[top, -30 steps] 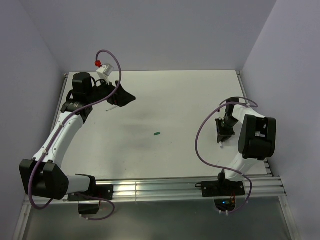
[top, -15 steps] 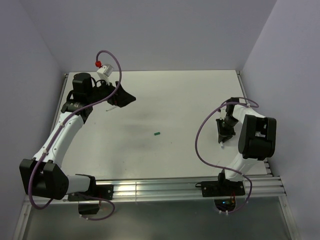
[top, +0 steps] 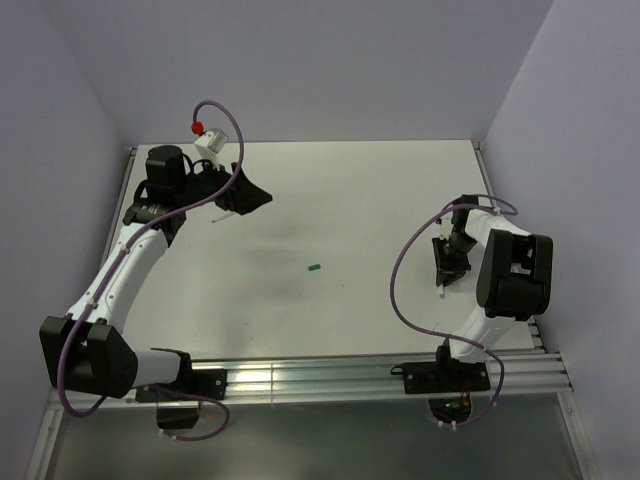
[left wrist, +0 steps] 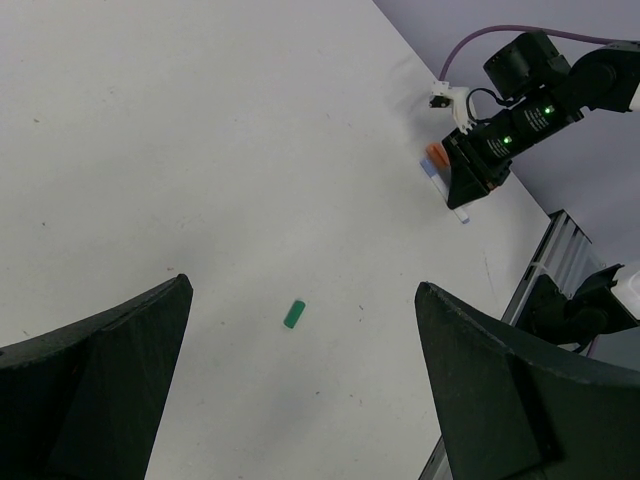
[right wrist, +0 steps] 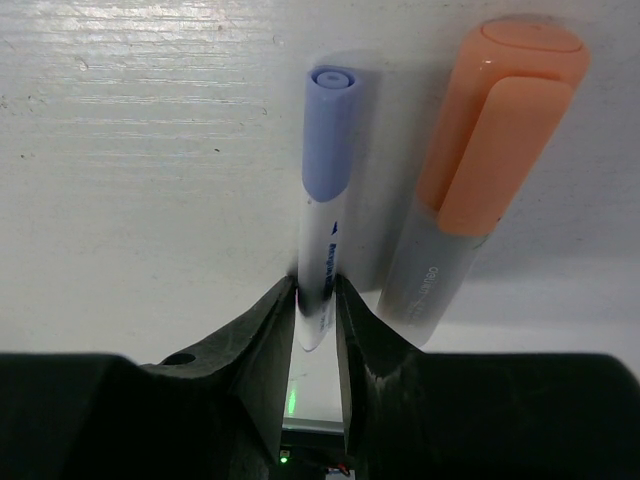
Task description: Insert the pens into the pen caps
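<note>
The thin white stick [top: 221, 215] lies below my left gripper and to its left in the top view, and the gripper's open fingers come down onto it next.
A thin white pen [right wrist: 325, 215] with a blue cap [right wrist: 328, 135] on its far end lies on the table. My right gripper [right wrist: 316, 290] is shut on its barrel, both fingers touching it. Right beside it lies a thicker grey pen [right wrist: 440, 270] with an orange cap [right wrist: 500, 110]. A small green pen cap [top: 314, 267] lies alone mid-table, also below my left gripper [left wrist: 303, 290], which hangs wide open and empty. From above, the left gripper [top: 245, 197] is at the back left and the right gripper [top: 445, 272] at the right. A thin white stick [top: 221, 215] lies near the left gripper.
The table's right edge and metal rail [left wrist: 560, 250] run close behind the right arm [top: 510, 275]. Purple cables [top: 400, 280] loop beside both arms. Lilac walls [top: 300, 70] enclose the white table [top: 350, 200] on three sides.
</note>
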Tool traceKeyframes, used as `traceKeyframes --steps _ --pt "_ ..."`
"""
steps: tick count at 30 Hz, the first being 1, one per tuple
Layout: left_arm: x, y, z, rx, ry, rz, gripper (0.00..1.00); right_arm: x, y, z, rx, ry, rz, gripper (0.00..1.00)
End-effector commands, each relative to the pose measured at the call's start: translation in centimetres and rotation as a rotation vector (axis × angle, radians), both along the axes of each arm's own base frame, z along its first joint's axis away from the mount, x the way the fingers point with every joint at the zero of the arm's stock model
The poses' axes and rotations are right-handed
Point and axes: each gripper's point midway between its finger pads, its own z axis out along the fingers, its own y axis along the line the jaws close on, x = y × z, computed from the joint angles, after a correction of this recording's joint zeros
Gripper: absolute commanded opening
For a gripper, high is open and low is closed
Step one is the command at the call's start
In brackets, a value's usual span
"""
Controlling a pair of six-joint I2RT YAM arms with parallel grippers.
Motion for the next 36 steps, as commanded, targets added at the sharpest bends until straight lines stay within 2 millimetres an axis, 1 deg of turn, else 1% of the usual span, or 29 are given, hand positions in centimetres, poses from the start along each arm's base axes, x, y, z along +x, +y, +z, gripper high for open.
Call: traceKeyframes --steps 1,4,9,12,13,16,19,21,23,24,26,27,28,29,30,31,32,33,34,35,36 --pt "0.0 -0.3 1.1 -0.025 -0.036 -0.021 0.99 0.8 -0.8 -0.3 -0.029 -0.02 -0.013 0.31" --pt "0.0 -0.4 1.1 -0.026 -0.036 -0.023 0.99 0.8 -0.7 -0.1 -0.022 -0.023 -0.011 0.31" --pt "-0.1 -0.3 1.3 -0.025 -0.041 -0.02 0.99 1.4 -0.6 1.0 -0.016 -0.05 -0.017 0.34" --pt "-0.3 -0.3 1.6 -0.032 -0.046 -0.021 1.0 2.1 -0.4 2.3 -0.004 -0.082 -0.016 0.34" --pt "-0.3 -0.3 1.6 -0.034 -0.044 -0.021 1.0 2.7 -0.4 2.9 -0.002 -0.1 -0.017 0.34" --pt "-0.5 -0.4 1.8 -0.041 -0.049 -0.022 1.0 3.2 -0.2 4.2 0.008 -0.123 -0.014 0.34" --pt "-0.5 -0.4 2.0 -0.046 -0.055 -0.024 0.99 3.4 0.3 5.2 0.023 -0.14 -0.004 0.34" --pt "-0.6 -0.4 2.2 -0.048 -0.059 -0.024 1.0 3.3 1.0 6.0 0.052 -0.147 0.008 0.34" --pt "-0.6 -0.3 2.3 -0.045 -0.064 -0.02 0.99 3.9 1.5 7.4 0.065 -0.184 0.014 0.34" --pt "-0.7 -0.2 2.3 -0.038 -0.068 -0.018 0.99 4.2 1.9 8.7 0.084 -0.212 0.02 0.34" --pt "-0.5 0.1 2.2 -0.009 -0.096 -0.014 0.99 4.7 2.6 10.5 0.11 -0.254 0.022 0.34" --pt "-0.5 0.3 1.9 0.012 -0.092 -0.008 0.99 5.8 2.7 12.2 0.113 -0.308 0.032 0.34" --pt "-0.1 0.7 1.7 0.042 -0.1 0.01 1.0 6.2 2.9 13.2 0.118 -0.336 0.033 0.35" --pt "0.6 1.0 0.9 0.101 -0.137 -0.007 0.99 6.7 3.1 14.3 0.126 -0.363 0.039 0.35" --pt "0.4 1.4 0.6 0.15 -0.109 -0.02 0.99 7.7 3.6 16.2 0.144 -0.421 0.056 0.35" --pt "1.4 1.7 -0.9 0.21 -0.092 -0.029 0.99 8.0 3.9 17.1 0.157 -0.444 0.065 0.36" --pt "1.8 2.1 -1.5 0.277 -0.117 -0.062 0.98 8.2 4.3 17.8 0.169 -0.457 0.081 0.41" --pt "2.7 2.5 -0.5 0.309 -0.146 -0.066 0.97 8.9 4.8 18.9 0.178 -0.489 0.104 0.44" --pt "2.4 3.0 -1.8 0.351 -0.087 -0.084 0.93 9.1 5.3 19.4 0.193 -0.501 0.126 0.48" --pt "3.9 3.9 -4.0 0.437 -0.064 -0.081 0.92 9.3 5.7 19.7 0.197 -0.511 0.142 0.5" --pt "5.1 4.3 -3.1 0.473 -0.087 -0.067 0.9 9.6 6.1 20.1 0.197 -0.526 0.162 0.53"
